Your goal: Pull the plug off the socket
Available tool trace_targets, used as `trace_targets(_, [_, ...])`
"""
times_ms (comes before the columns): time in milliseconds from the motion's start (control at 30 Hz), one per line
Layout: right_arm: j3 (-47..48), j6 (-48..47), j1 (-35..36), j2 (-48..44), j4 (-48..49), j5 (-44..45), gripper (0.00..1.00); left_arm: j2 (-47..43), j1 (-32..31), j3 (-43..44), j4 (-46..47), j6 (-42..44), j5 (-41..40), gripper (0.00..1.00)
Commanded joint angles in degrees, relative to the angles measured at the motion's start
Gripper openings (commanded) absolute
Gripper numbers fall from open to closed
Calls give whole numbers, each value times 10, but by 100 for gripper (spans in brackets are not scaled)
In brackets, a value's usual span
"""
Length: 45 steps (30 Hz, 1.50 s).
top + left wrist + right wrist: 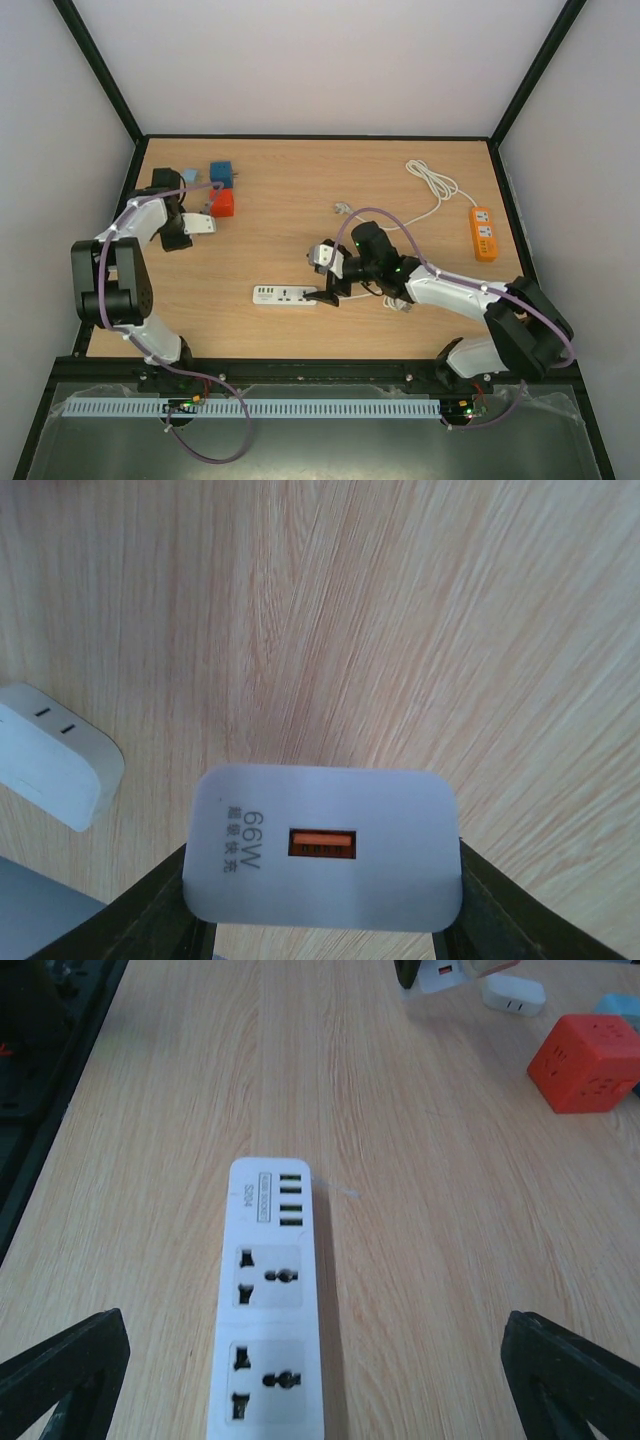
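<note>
The spot on the bare wood below, beside the other white adapter, is clear. I will bring the held charger plug (325, 850) down there in my left gripper next and release it.
My left gripper (200, 225) is shut on a white 66W charger plug (325, 850) with an orange USB port, held above the wooden table at the far left. The plug also shows in the right wrist view (440, 975). A white power strip (285, 295) lies flat near the table's front middle, and its two sockets and USB ports (270, 1300) are empty. My right gripper (328, 285) is open, its fingers spread wide on either side of the strip's near end (320, 1360), touching nothing.
A second white adapter (50, 765) lies on the table beside the held plug. A red cube socket (222, 204) and a blue cube (221, 173) stand at the back left. An orange power strip (484, 233) with a white cable (430, 185) lies at the right.
</note>
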Motion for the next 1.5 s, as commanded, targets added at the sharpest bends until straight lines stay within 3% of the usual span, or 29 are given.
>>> trace_targets(0, [22,-32,2,-24,-93,24,100,28,-7,8,31,10,-84,33])
trace_targets(433, [47,-40,-44,-74,-186,34,100,83,-40,-18,96,15,-168,40])
trace_targets(800, [60,-81,-53,-76,-278,79,100,93,-43,-13,85,-8,-156,79])
trace_targets(1033, [77,-128,-69,-76,-372,123,99,66,-43,17,31,-36,-98,99])
trace_targets(1233, [66,-179,-77,-87,-443,170,95,28,-49,56,-28,-91,-4,99])
trace_targets(1467, [70,-157,-71,-59,-431,158,87,-39,-64,55,-11,-207,136,99])
